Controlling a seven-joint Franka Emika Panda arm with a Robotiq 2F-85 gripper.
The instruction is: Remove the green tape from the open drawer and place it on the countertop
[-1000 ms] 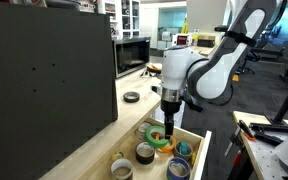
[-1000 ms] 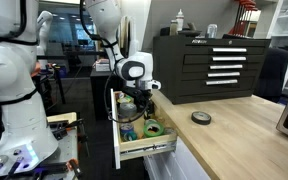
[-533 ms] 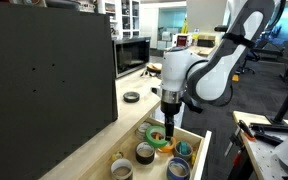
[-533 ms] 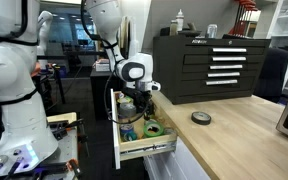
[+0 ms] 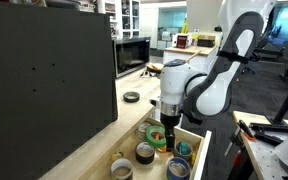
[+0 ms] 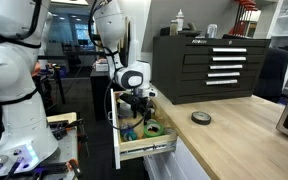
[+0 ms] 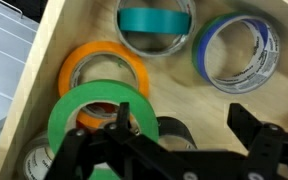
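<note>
My gripper has only one finger at the green tape's near rim (image 5: 161,138) (image 7: 141,114), so it needs to lower and move toward the green tape's middle next, to close on that rim.
The green tape (image 7: 96,110) is a bright green ring leaning on an orange roll (image 7: 96,65) inside the open light-wood drawer (image 7: 59,40). It also shows in both exterior views (image 5: 156,140) (image 6: 152,128). My gripper (image 7: 189,130) is open and empty, low over the drawer. Its left finger is at the green tape's right edge and its right finger is over bare wood; a black roll (image 7: 174,134) lies between them. The countertop (image 5: 134,110) (image 6: 224,140) runs beside the drawer.
The drawer also holds a teal roll (image 7: 154,22), a blue and green roll (image 7: 234,50) and other rolls (image 5: 144,153). A dark roll (image 5: 131,97) lies on the countertop. A black cabinet (image 5: 44,70) stands on the counter; a microwave (image 5: 134,52) is behind.
The arm has lowered a little, bringing the gripper deeper toward the rolls in the drawer. The rolls have not moved.
</note>
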